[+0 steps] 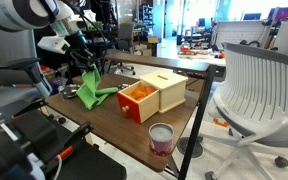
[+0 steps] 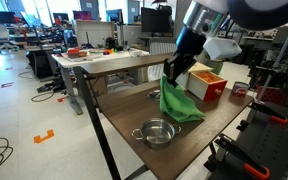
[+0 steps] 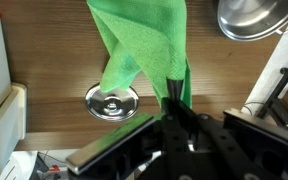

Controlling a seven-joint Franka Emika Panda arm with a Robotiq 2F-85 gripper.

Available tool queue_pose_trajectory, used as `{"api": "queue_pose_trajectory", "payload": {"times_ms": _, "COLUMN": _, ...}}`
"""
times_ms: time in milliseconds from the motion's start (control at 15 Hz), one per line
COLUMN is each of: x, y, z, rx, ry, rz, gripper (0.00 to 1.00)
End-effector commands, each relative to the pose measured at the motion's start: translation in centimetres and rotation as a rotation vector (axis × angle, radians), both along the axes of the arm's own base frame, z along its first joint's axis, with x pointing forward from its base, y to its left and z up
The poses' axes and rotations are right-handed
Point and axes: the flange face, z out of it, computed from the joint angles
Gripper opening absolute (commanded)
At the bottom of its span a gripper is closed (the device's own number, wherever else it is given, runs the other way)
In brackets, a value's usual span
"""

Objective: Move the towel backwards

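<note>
The gripper will move down toward the tabletop [image 2: 158,103] next to the pot's lid and let go of the towel [image 2: 177,100] there, because the towel's held end still hangs above the table.
A green towel [image 1: 92,88] hangs from my gripper [image 1: 88,70], one end lifted and the rest draped on the wooden table [image 1: 104,125]. In an exterior view the towel [image 2: 177,100] trails down from the gripper [image 2: 170,72] onto the table top. In the wrist view the towel [image 3: 144,45] runs from the top of the frame down into the shut fingers [image 3: 174,98].
An orange and white box [image 1: 149,97] stands mid-table; it also shows in an exterior view [image 2: 206,83]. A steel pot [image 2: 157,132] sits near the table's corner, and its lid [image 3: 112,101] lies flat beside the towel. A cup [image 1: 161,137] stands near an edge. An office chair [image 1: 259,85] is close by.
</note>
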Motion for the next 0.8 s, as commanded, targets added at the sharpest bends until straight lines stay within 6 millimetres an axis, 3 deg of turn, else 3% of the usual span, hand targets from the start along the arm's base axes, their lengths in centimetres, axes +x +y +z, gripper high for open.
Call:
{"api": "queue_pose_trajectory", "payload": {"times_ms": 0, "x": 2.3, "y": 1.3, "z": -4.2, "rx": -0.031, "ry": -0.014, "rz": 0.015, "gripper": 0.02}}
{"api": "queue_pose_trajectory", "payload": {"times_ms": 333, "x": 4.8, "y": 1.0, "z": -8.1, "rx": -0.06, "ry": 0.006, "rz": -0.008, "gripper": 0.02}}
{"api": "queue_pose_trajectory", "payload": {"times_ms": 733, "x": 6.3, "y": -0.8, "z": -10.9, "rx": -0.092, "ry": 0.042, "rz": -0.047, "gripper": 0.02}}
